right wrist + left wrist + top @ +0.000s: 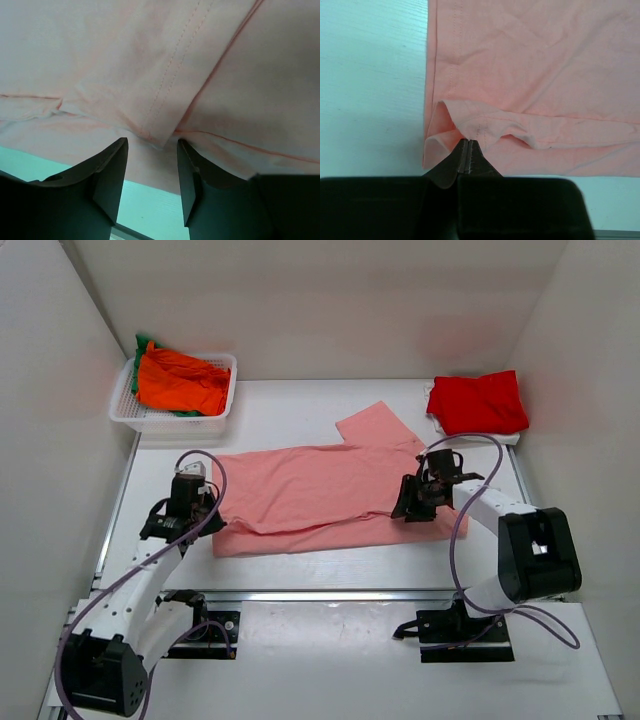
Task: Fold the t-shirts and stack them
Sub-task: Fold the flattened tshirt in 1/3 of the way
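The stitched corner of the pink t-shirt [158,139] already lies between the open fingers of my right gripper, so I need to move the gripper onto that corner next and close its fingers.
A large salmon-pink t-shirt [310,495] lies spread across the middle of the table, one sleeve pointing to the back. My left gripper [205,516] is at its near left corner, shut on a lifted fold of the hem [480,127]; the fingertips [468,142] meet on the fabric. My right gripper [412,502] hovers over the shirt's right part with its jaws open. In the right wrist view a stitched corner of the pink t-shirt [161,134] sits just ahead of the gap between the right gripper [152,144] tips, not pinched. A red t-shirt [478,402] lies folded at the back right.
A white latticed basket [125,412] stands at the back left, holding an orange t-shirt [182,382] over a green one [143,344]. White walls close in the table on three sides. Bare table [370,75] shows left of the pink shirt.
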